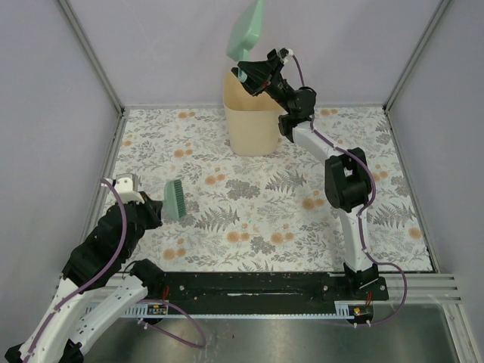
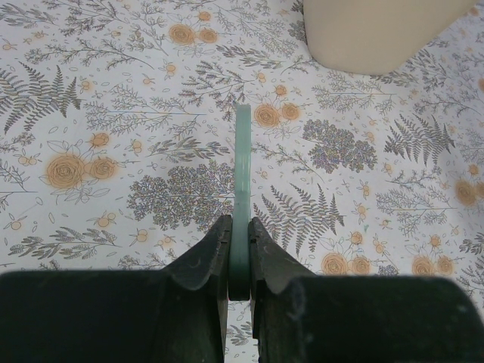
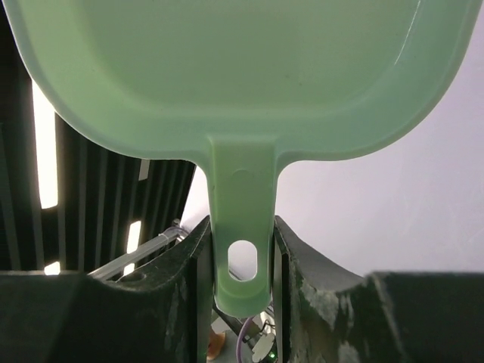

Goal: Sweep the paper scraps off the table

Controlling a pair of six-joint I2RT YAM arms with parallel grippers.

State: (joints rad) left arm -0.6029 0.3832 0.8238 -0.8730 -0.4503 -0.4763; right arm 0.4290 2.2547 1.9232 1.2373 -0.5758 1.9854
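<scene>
My right gripper moves back from the bin and down next, to turn the dustpan level onto the open cloth (image 1: 297, 208).
No magenta-red paper scraps show in any view. My left gripper (image 1: 155, 209) is shut on the handle of a green brush (image 1: 175, 200), held over the left part of the table (image 1: 249, 227). In the left wrist view the brush (image 2: 242, 174) shows edge-on between my fingers (image 2: 208, 257), above the cloth. My right gripper (image 1: 253, 76) is shut on the handle of a pale green dustpan (image 1: 248, 32), raised and tipped upward above the beige bin (image 1: 253, 113). The right wrist view shows the dustpan (image 3: 227, 68) and its handle (image 3: 240, 249) between my fingers (image 3: 302, 265).
The beige bin stands at the table's far middle and shows in the left wrist view (image 2: 378, 34). Metal rails frame the table. Grey walls close the sides and back.
</scene>
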